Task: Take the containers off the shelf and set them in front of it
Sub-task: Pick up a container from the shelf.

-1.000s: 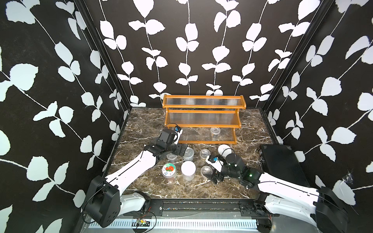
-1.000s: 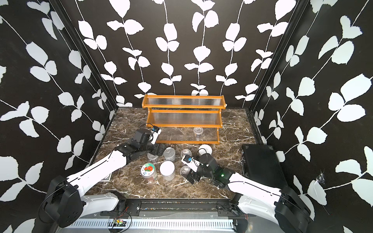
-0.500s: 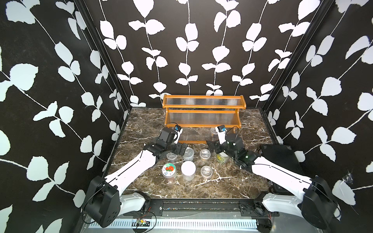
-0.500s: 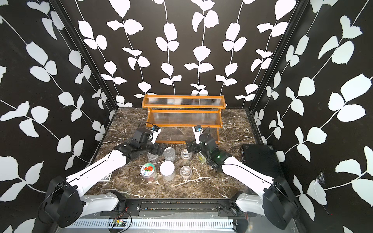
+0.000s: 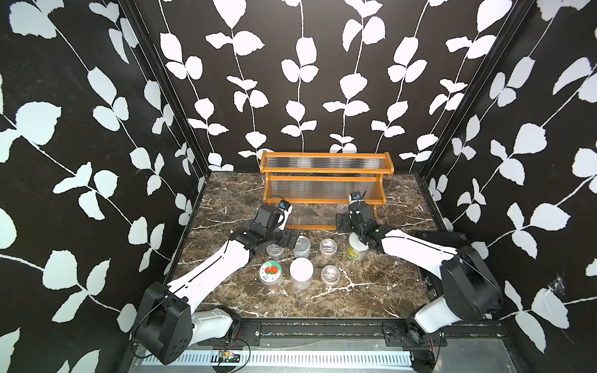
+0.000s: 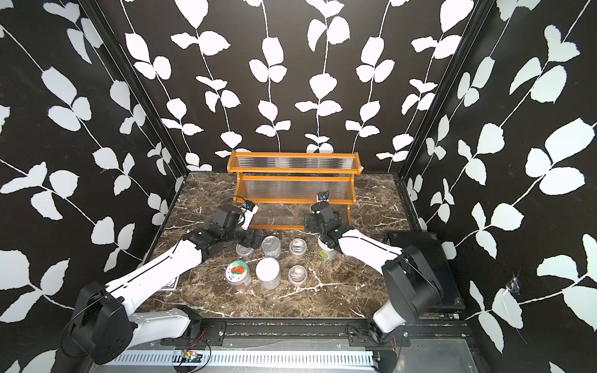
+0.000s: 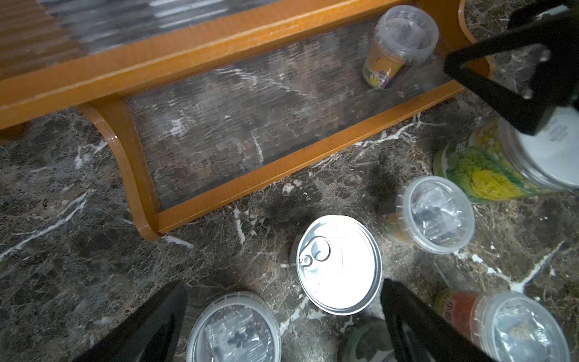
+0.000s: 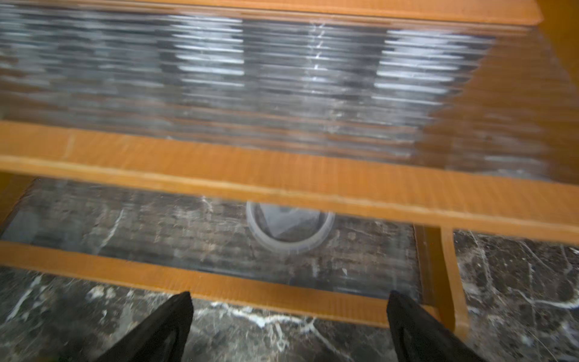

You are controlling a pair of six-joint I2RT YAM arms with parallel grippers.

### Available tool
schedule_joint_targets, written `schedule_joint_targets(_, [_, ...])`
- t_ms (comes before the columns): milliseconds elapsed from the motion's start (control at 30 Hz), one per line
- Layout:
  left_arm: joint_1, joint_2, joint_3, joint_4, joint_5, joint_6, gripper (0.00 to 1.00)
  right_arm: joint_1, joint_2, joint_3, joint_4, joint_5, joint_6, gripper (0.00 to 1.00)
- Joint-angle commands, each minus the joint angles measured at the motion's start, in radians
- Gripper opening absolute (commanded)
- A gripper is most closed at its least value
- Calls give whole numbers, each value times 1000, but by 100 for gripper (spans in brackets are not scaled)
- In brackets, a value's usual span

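Observation:
Next, my right gripper pushes outward over the shelf's front bar and closes on the clear lidded cup (image 5: 342,209) (image 8: 289,230), as the cup stands outward of it on the shelf's lowest level.
The orange-brown shelf (image 5: 326,176) (image 6: 295,181) stands at the back. One clear lidded cup (image 5: 340,208) (image 7: 401,47) (image 8: 289,232) is on its lowest tier. In front stand the silver tin can (image 5: 302,244) (image 7: 340,266), two clear cups (image 5: 328,247) (image 5: 330,274), the white-lid jar (image 5: 301,270), the strawberry-lid jar (image 5: 270,273) and the yellow-green jar (image 5: 355,252). My left gripper (image 5: 277,240) (image 7: 283,286) hangs open over another clear cup (image 7: 233,329) beside the can. My right gripper (image 5: 353,221) (image 8: 289,296) is open at the shelf's front rail, facing the cup on the tier.
A flat black box (image 5: 452,245) lies at the right edge of the marble table (image 5: 371,290). Black leaf-patterned walls close in three sides. The containers in front of the shelf stand close together.
My right gripper has swung from the front of the table, past the yellow-green jar, up to the shelf's lowest tier. The left arm has hardly moved.

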Motion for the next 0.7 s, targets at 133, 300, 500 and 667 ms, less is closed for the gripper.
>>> schedule_joint_targets(133, [7, -20, 2, 39, 29, -21, 99, -32, 142, 94, 124, 0, -25, 100])
schedule_joint_targets(300, [6, -25, -10, 49, 33, -27, 99, -40, 221, 147, 153, 30, -40, 100])
schedule_joint_targets(500, [7, -26, -16, 53, 37, -28, 99, -48, 297, 196, 207, 37, -59, 98])
schedule_joint_targets(667, [8, -27, -19, 50, 41, -31, 99, -59, 323, 215, 222, 26, -67, 84])
